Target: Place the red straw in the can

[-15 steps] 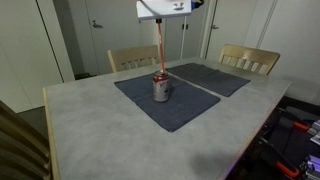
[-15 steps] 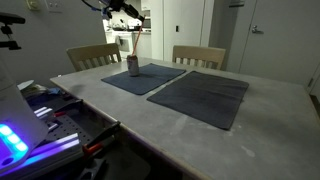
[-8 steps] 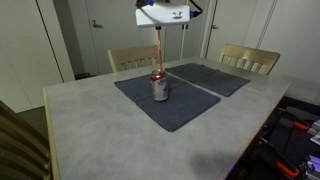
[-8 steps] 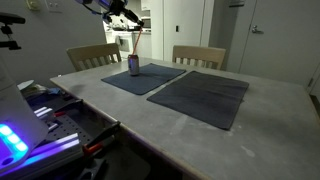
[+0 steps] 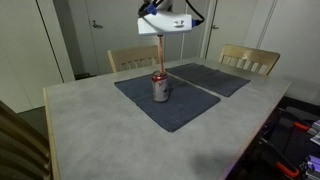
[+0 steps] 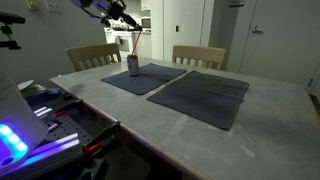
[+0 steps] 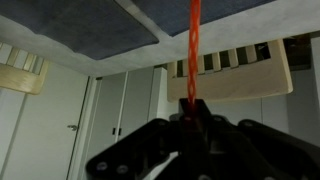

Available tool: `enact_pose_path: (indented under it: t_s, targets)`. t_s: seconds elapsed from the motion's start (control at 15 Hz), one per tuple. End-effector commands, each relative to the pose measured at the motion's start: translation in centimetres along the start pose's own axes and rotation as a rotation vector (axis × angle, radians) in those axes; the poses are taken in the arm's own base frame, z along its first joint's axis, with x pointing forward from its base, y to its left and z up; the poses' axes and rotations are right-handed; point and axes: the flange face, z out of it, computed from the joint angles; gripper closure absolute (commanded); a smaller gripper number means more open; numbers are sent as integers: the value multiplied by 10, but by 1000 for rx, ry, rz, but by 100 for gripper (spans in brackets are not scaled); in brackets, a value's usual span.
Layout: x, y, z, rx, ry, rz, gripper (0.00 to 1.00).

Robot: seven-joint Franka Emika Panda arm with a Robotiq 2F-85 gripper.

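Note:
My gripper needs to lower the straw (image 5: pixel 160 55) toward the can, then release its upper end.
The can (image 5: pixel 160 88) stands upright on a dark grey placemat (image 5: pixel 175 108), and it also shows small in an exterior view (image 6: pixel 133 66). The thin red straw (image 5: pixel 160 55) hangs nearly upright right above the can, its lower end at the can's top; whether the tip is inside I cannot tell. My gripper (image 5: pixel 161 35) is over the can, shut on the straw's upper end. In the wrist view the straw (image 7: pixel 194 45) runs away from the shut fingers (image 7: pixel 190 108) towards the mat. The straw (image 6: pixel 131 46) and gripper (image 6: pixel 126 25) appear over the placemat with the can.
A second dark placemat (image 5: pixel 213 77) lies beside the first on the pale table (image 5: pixel 90 130). Two wooden chairs (image 5: pixel 133 58) (image 5: pixel 248 60) stand at the far side. Equipment with lit parts (image 6: pixel 30 130) sits off the table's near edge.
The gripper has come down a little and tilted slightly, with the straw still in it over the can. The can has not moved.

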Motion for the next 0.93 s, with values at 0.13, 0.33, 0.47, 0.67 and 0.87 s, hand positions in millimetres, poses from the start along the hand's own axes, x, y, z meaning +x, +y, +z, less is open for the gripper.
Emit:
enact_pose_path:
  t_s: [0.13, 0.33, 0.47, 0.67, 0.87]
  targets:
    - [-38, 12, 12, -34, -48, 24, 98]
    - [-48, 14, 18, -45, -62, 26, 98]
    - [-53, 14, 20, -49, -67, 23, 98]
    - [-52, 11, 22, -48, -69, 12, 98]
    - [-50, 9, 20, -50, -71, 3, 98]
